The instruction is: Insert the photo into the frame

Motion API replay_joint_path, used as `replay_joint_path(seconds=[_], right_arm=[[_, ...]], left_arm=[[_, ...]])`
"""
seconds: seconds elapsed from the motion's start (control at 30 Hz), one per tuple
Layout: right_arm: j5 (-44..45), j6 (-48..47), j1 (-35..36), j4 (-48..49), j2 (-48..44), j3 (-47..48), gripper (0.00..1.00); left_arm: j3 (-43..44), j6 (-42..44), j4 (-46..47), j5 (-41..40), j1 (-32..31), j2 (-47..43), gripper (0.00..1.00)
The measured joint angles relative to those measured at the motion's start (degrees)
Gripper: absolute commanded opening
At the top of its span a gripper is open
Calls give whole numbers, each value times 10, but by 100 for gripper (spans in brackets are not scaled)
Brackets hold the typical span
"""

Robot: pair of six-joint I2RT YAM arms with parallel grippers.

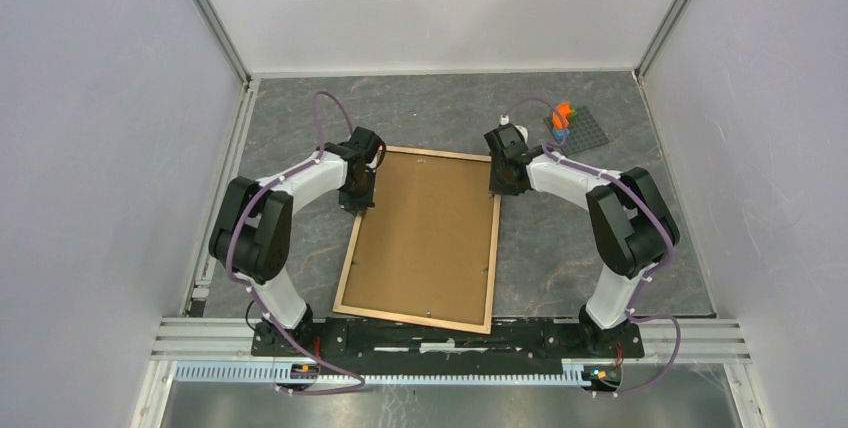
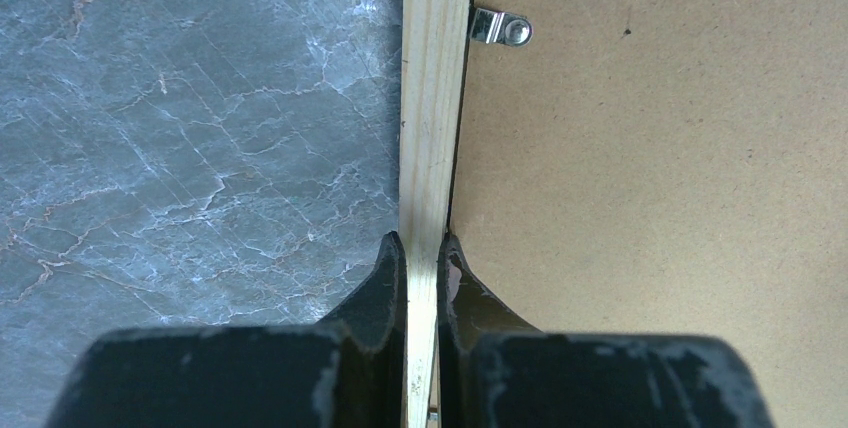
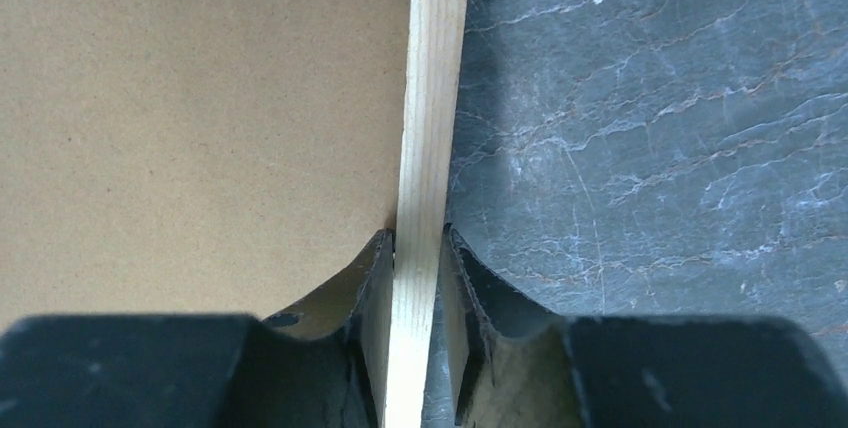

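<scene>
My left gripper should swing the rim outward and to the right in the top view and let it go, because the tabletop outward of the gripper is bare.
The frame (image 1: 494,248) lies flat on the table, light wood rim up, with the brown fibreboard backing panel (image 1: 425,238) filling it. The photo is hidden from view. My left gripper (image 1: 357,200) is shut on the frame's left rim near the far corner; in the left wrist view (image 2: 423,248) both fingers press the pale rim (image 2: 435,98). My right gripper (image 1: 500,188) is opening around the right rim near the far right corner; in the right wrist view (image 3: 418,238) its fingers straddle the rim (image 3: 430,98).
A metal retaining clip (image 2: 500,28) sits on the backing panel (image 2: 650,198) by the left rim. A grey studded plate (image 1: 590,130) with an orange piece (image 1: 563,113) lies at the back right. White walls enclose the grey marble table (image 1: 300,118).
</scene>
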Motion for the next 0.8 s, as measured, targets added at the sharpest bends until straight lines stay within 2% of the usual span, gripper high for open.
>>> replay_joint_path(seconds=[0.1, 0.2, 0.3, 0.4, 0.5, 0.67, 0.8], right_arm=[[-9, -10, 3, -2, 0, 0, 57], [-50, -33, 8, 14, -10, -12, 70], [-102, -43, 10, 56, -52, -66, 80], [-146, -55, 11, 85, -118, -133, 85], [-164, -81, 12, 94, -176, -172, 85], [-156, -136, 6, 88, -247, -188, 87], [-141, -170, -7, 81, -294, -205, 98]], left_arm=[[2, 1, -1, 1, 1, 1, 2], [7, 2, -7, -1, 1, 7, 2], [12, 8, -12, -5, 2, 10, 2], [15, 18, -14, -9, 0, 14, 2], [23, 29, -16, -19, -2, 22, 2], [59, 59, -13, -43, -1, 53, 2], [103, 111, -9, -61, -1, 88, 2]])
